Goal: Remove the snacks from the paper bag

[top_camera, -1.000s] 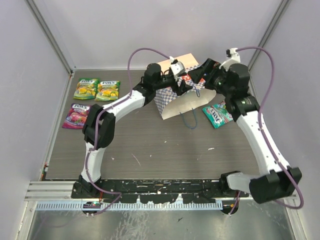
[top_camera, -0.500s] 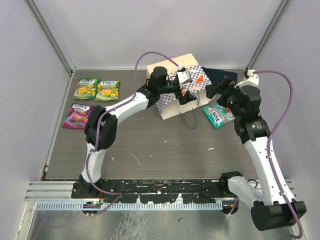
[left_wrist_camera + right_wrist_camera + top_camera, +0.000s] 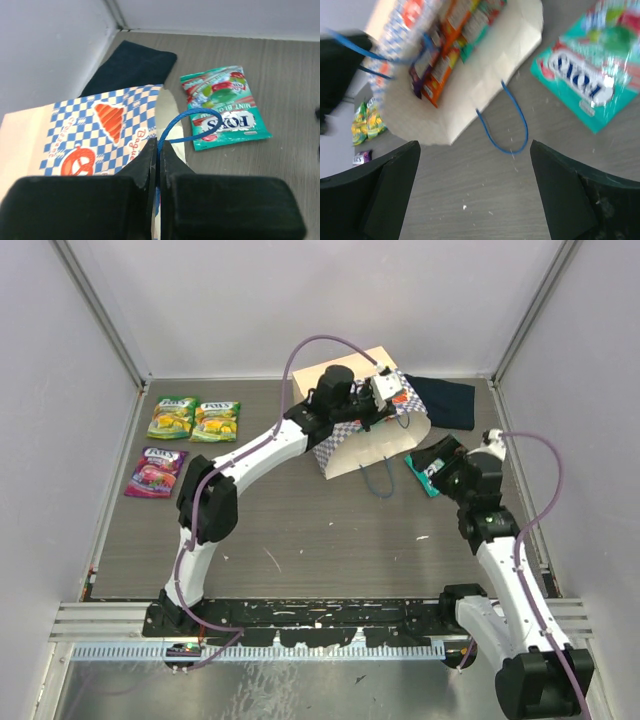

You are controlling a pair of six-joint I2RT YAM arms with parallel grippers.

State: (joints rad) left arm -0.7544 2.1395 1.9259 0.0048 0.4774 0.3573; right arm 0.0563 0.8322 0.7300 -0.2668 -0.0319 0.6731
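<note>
My right gripper moves down and to the left in the top view into the bag, onto the teal-red snack [image 3: 481,25] next, since the bag stands open with snacks showing inside.
The paper bag [image 3: 372,443] lies at the back of the table with its mouth toward the right. My left gripper [image 3: 159,148] is shut on the bag's upper blue string handle [image 3: 192,125], at the bag's top edge [image 3: 402,403]. Inside the open mouth, orange and purple snacks [image 3: 451,52] show. A teal-white pouch [image 3: 585,85] lies on the table right of the bag. My right gripper [image 3: 475,146] stands open and holds nothing; it hangs over the table beside that pouch [image 3: 424,476]. Two green-yellow pouches [image 3: 194,419] and a purple one [image 3: 154,471] lie at the far left.
A dark navy folded cloth [image 3: 446,400] lies at the back right, to the right of the bag and close to the wall. The bag's second blue handle [image 3: 512,131] trails loose on the table in front of the mouth. Grey walls close in the left, back and right.
My left gripper has slid right along the bag's top and shut on the blue handle. The right arm has drawn back from the bag's mouth toward the near right, still open.
</note>
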